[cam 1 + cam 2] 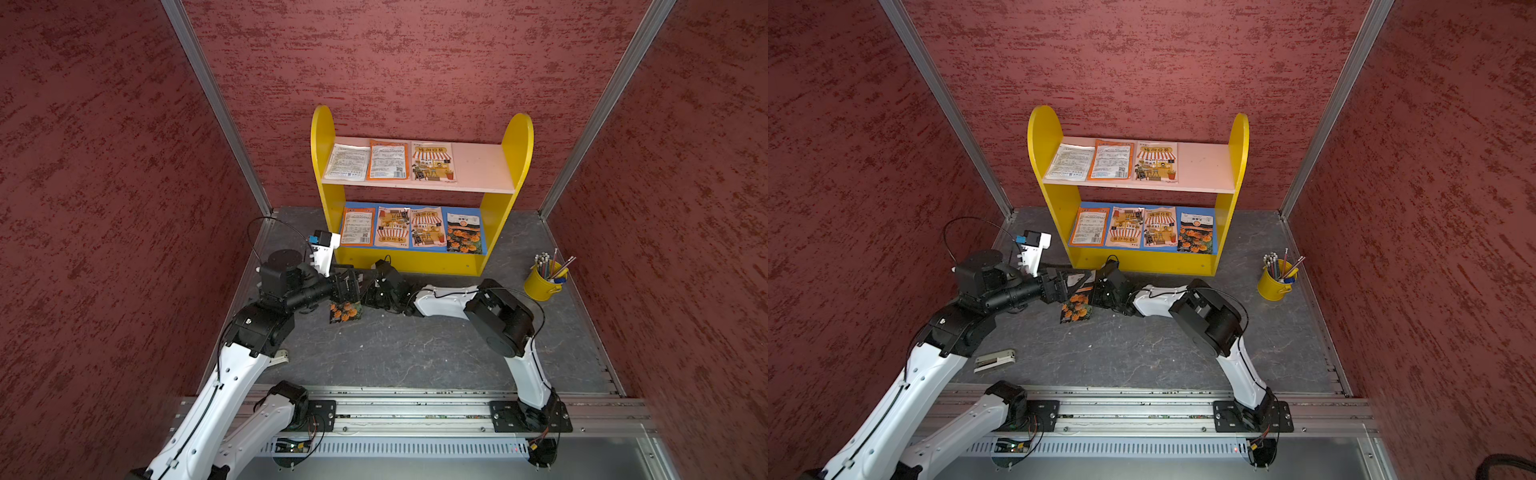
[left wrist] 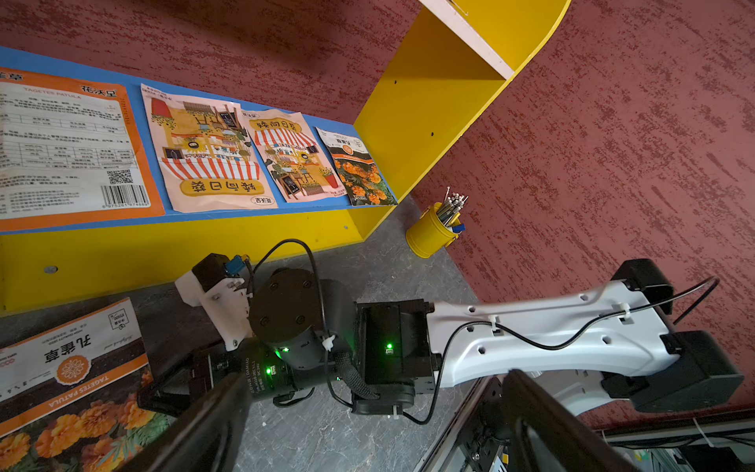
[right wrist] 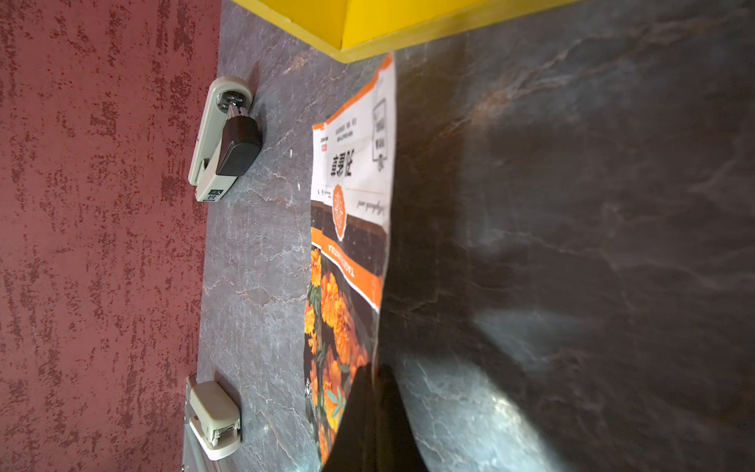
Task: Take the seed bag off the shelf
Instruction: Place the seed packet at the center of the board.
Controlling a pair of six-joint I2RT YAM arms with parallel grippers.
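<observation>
Next, my right gripper moves slightly down toward the tabletop in front of the shelf (image 1: 1093, 314) (image 3: 413, 303) and releases the bag's edge, because the bag already clears the boards.
The yellow shelf (image 1: 415, 262) stands at the back with several seed bags on its pink and blue boards. One seed bag (image 1: 345, 312) with orange flowers is off the shelf, low over the table in front of its left end. My right gripper (image 3: 374, 376) is shut on that bag's (image 3: 351, 245) edge. Whether the bag touches the table I cannot tell. My left gripper (image 1: 348, 287) is wide open well above the bag, with nothing between its fingers (image 2: 204, 429). In the left wrist view the held bag (image 2: 73, 376) lies below the shelf's base strip (image 2: 122, 253).
A yellow pencil cup (image 1: 542, 283) stands at the right by the wall. A grey stapler (image 1: 994, 359) lies near the left wall under my left arm, and a second one (image 3: 212, 417) lies near the front rail. Red walls close in three sides.
</observation>
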